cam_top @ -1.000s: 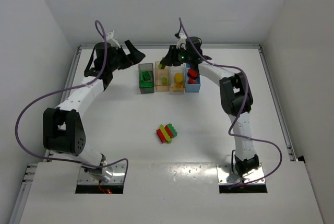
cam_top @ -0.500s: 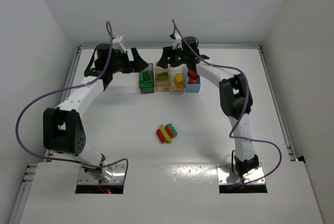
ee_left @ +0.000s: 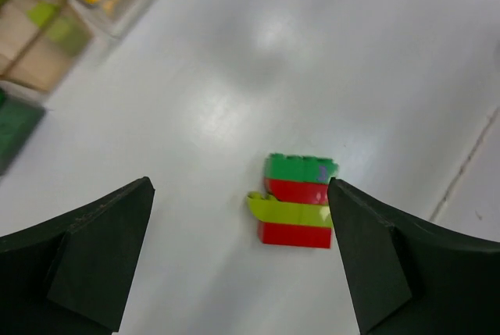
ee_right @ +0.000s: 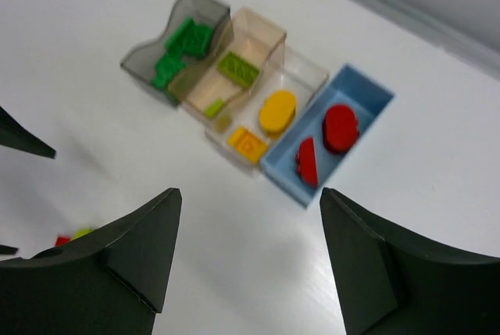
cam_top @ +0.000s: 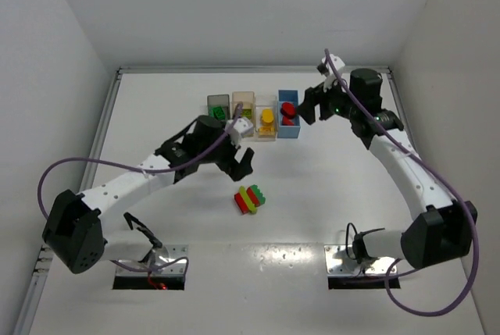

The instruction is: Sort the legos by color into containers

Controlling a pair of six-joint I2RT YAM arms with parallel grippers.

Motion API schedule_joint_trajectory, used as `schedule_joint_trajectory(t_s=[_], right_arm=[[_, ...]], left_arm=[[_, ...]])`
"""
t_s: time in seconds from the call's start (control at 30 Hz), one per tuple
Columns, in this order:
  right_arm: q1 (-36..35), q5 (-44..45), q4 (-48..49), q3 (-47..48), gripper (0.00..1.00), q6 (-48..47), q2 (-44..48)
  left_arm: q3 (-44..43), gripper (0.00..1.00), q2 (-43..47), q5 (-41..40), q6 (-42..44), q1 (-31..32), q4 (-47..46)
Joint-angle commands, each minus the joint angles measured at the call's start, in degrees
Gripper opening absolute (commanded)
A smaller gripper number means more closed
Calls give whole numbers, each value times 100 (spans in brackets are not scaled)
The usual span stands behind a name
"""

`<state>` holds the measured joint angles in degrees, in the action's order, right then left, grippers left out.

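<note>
My left gripper moves down and back toward the stack next, centering its fingers around the end red brick beside the lime brick. The stack sits nearer one finger.
A stuck-together stack of legos [cam_top: 251, 199], dark green, red, lime and red [ee_left: 297, 202], lies mid-table. My left gripper [cam_top: 237, 162] hovers open just behind it; in the left wrist view the stack sits between the fingers, close to the right one, untouched. The containers stand in a row at the back: dark grey [ee_right: 141, 65] with dark green bricks, tan [ee_right: 269, 34] with lime ones, clear [ee_right: 312, 77] with yellow pieces, blue [ee_right: 367, 85] with red pieces. My right gripper [cam_top: 311, 105] hangs open and empty, right of the blue bin [cam_top: 289, 94].
The left arm stretches diagonally from its base across the left half of the table, its wrist [cam_top: 238, 126] in front of the tan bin [cam_top: 244, 98]. A raised rail [cam_top: 250, 70] edges the table's back and sides. White walls close in all round.
The left arm swung from the back left by the grey bin to mid-table over the stack. The right gripper pulled away from above the bins to their right, and its jaws opened.
</note>
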<state>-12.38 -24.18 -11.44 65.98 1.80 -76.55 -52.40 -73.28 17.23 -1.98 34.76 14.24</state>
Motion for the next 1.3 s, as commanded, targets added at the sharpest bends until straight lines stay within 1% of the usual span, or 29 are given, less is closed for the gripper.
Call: schedule_joint_trajectory(t_s=[0.0, 0.03, 0.07, 0.13, 0.23, 0.33, 0.43, 0.6, 0.87, 1.1, 1.27], right_arm=[[60, 186, -1208, -401, 72, -813, 175], [139, 186, -1342, -401, 72, -813, 263], [192, 186, -1430, -497, 72, -813, 464], [332, 186, -1431, -769, 72, -813, 719], [525, 133, -1501, -972, 72, -752, 1080], [745, 81, -1562, -1095, 72, -681, 1327], [895, 81, -1616, -1096, 72, -681, 1467], [1018, 28, -1668, -1201, 72, -681, 1529], [1071, -78, -1668, -1201, 72, -734, 1354], [1071, -130, -1616, -1096, 72, -734, 1239], [1071, -130, -1616, -1043, 72, -734, 1187]], left_arm=[[212, 100, 244, -984, 119, 504, -27], [282, 100, 244, -1063, 67, 784, -27], [283, 100, 157, -1360, 66, 952, -27], [283, 100, 7, -1617, -135, 1312, -79], [222, 100, -327, -1706, -346, 1576, -79], [222, 100, -608, -1758, -408, 1700, -141], [222, 100, -775, -1759, -470, 1700, 78], [397, 100, -627, -1706, -409, 1753, 211], [556, 100, -328, -1082, 179, 1753, 712], [503, 100, -328, -775, 286, 1753, 888], [362, 100, -626, -695, 224, 1753, 1133]])
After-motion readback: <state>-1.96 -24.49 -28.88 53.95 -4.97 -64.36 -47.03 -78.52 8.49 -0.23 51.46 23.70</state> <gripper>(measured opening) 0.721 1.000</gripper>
